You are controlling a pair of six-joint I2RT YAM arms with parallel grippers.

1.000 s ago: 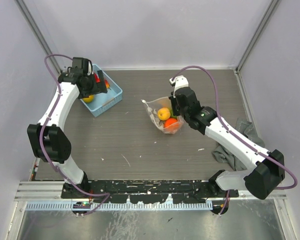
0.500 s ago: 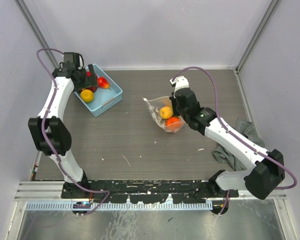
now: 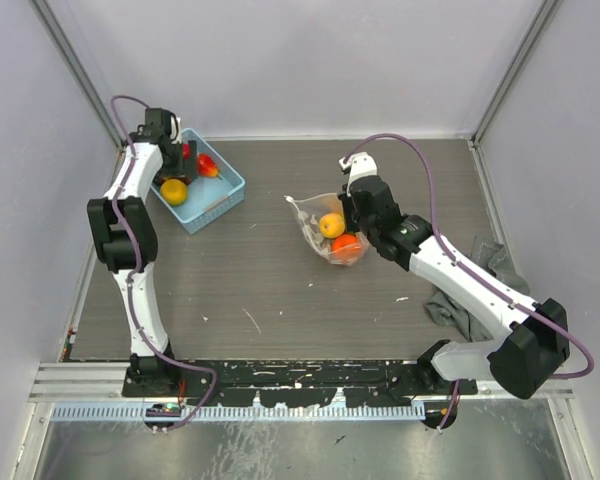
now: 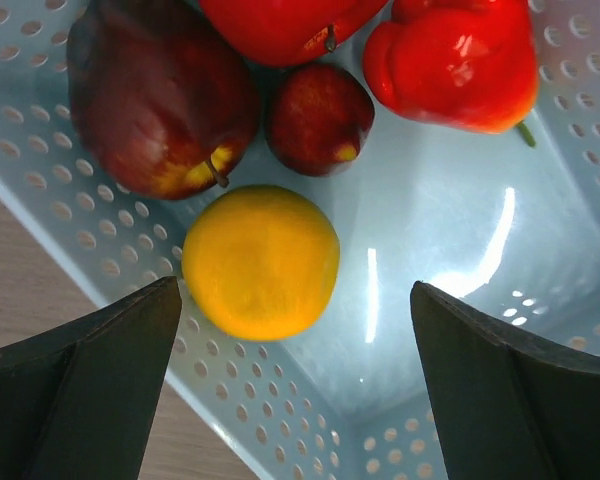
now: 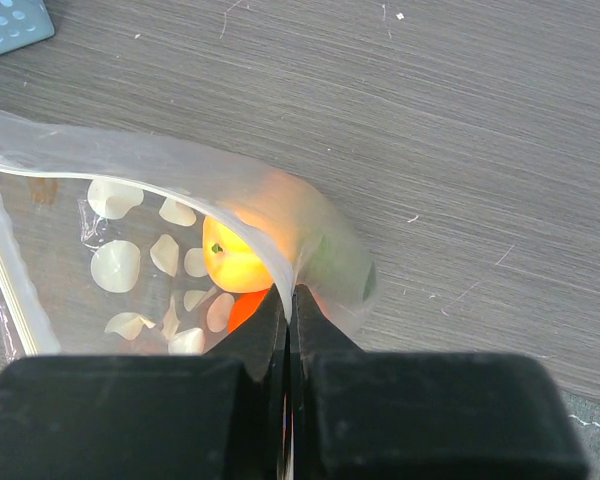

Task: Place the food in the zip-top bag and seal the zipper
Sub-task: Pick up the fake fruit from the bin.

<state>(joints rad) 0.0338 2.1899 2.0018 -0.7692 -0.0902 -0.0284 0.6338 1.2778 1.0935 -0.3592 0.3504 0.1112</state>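
Note:
I will lower my left gripper next over the yellow fruit [image 3: 174, 191] [image 4: 261, 263] on the bottom of the basket and close on its sides, because the fruit is between the lines of my open fingers.
My left gripper [image 3: 166, 152] is open over the light-blue basket [image 3: 220, 195]. In the left wrist view the basket floor [image 4: 430, 230] holds a yellow fruit [image 4: 261, 261] just ahead of my open gripper [image 4: 295, 390], a dark red apple [image 4: 160, 95], a small dark red fruit [image 4: 318, 118] and red fruits [image 4: 450, 60]. My right gripper [image 3: 352, 215] is shut on the rim of the clear zip-top bag [image 3: 325, 228]. In the right wrist view the bag [image 5: 160, 215] holds a yellow fruit [image 5: 235, 262] and an orange fruit [image 5: 242, 308]; its zipper strip [image 5: 15, 285] runs down the left.
A grey cloth [image 3: 470, 285] lies at the table's right edge, under my right arm. The basket stands at the back left near the wall. White specks dot the dark wood tabletop [image 3: 280, 290].
My left gripper has swung from above the basket's left side toward the back corner and now points down into the basket. My right gripper and the bag have barely moved.

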